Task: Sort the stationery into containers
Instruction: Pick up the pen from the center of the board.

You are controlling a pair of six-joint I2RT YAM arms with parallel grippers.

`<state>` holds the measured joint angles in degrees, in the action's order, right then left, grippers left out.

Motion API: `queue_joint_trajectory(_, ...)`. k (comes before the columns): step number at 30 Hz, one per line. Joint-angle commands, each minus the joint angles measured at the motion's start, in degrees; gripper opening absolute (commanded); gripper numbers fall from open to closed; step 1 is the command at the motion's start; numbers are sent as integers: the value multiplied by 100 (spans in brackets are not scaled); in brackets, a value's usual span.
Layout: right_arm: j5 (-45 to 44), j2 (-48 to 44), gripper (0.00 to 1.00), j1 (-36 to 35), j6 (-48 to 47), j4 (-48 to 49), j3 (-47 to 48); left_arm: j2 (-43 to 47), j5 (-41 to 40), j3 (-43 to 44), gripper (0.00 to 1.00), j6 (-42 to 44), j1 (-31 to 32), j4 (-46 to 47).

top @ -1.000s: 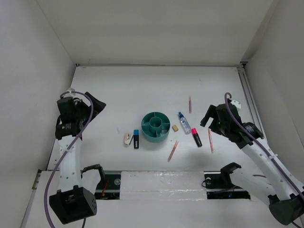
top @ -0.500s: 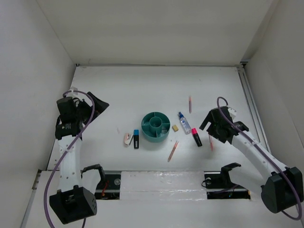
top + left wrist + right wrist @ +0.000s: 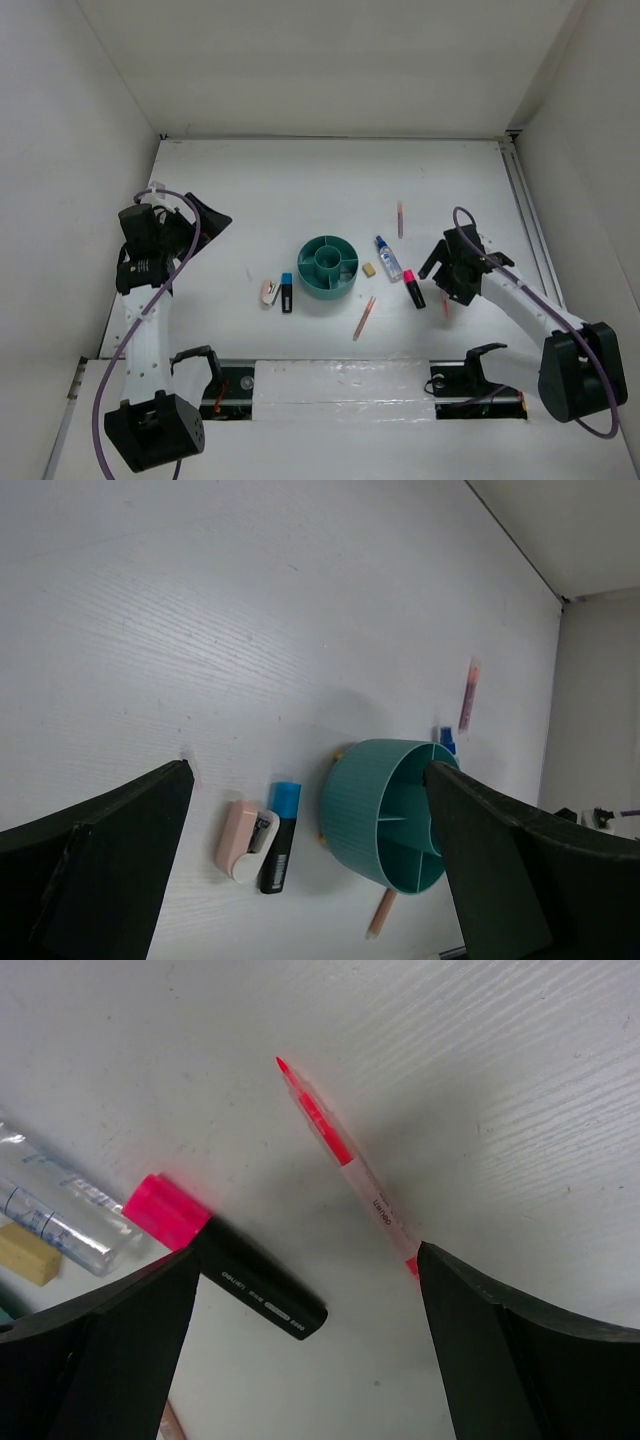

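Note:
My right gripper should next go down onto the pale labelled part of the pinkish-red highlighter pen (image 3: 446,303) (image 3: 378,1206) and close, because the pen lies flat on the table below the open fingers.
The round teal organizer (image 3: 328,266) stands mid-table; it also shows in the left wrist view (image 3: 390,815). Left of it lie a blue-capped marker (image 3: 287,292) and a white-pink piece (image 3: 269,291). Right of it lie a tan eraser (image 3: 369,269), a clear bottle (image 3: 388,258) and a pink-capped marker (image 3: 413,289). Pencils lie at the far right (image 3: 400,219), in front (image 3: 364,317) and under my right gripper (image 3: 345,1160). My right gripper (image 3: 447,280) is open, low over that pencil and the pink marker (image 3: 235,1265). My left gripper (image 3: 205,225) is open and empty, held high to the left.
White walls close in the table on the left, back and right. A metal rail (image 3: 525,215) runs along the right edge. The arm bases and cables sit at the near edge (image 3: 340,385).
My right gripper has come down and to the left, closer to the pencil and the pink-capped marker. My left gripper has shifted slightly. No item has moved.

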<state>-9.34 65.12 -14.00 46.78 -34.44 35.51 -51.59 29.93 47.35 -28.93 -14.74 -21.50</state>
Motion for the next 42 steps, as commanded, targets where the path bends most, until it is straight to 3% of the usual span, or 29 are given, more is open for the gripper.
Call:
queue_joint_trajectory(1,134,324,95,117,7,315,0,88,136,-94,100,98,-37,242)
queue_joint_trajectory(12,363,695,92,354,-178,174,202,88,197,-95,100,151,-37,295)
queue_joint_trajectory(24,364,748,75,407,-302,-352,254,88,250,-95,100,151,-37,295)
queue_joint_trajectory(30,266,598,75,354,-249,-591,317,35,303,-95,100,151,-37,295)
queue_joint_trajectory(37,214,1107,56,117,-249,-529,378,-17,355,-95,100,151,-37,295)
queue_joint_trajectory(38,214,1108,47,117,-249,-529,439,-17,355,-95,100,151,-37,295)
queue_joint_trajectory(40,161,1222,43,117,-249,-581,500,-17,355,-95,100,203,-37,295)
queue_joint_trajectory(42,161,1222,30,117,-302,-582,501,-17,355,-95,100,203,-37,295)
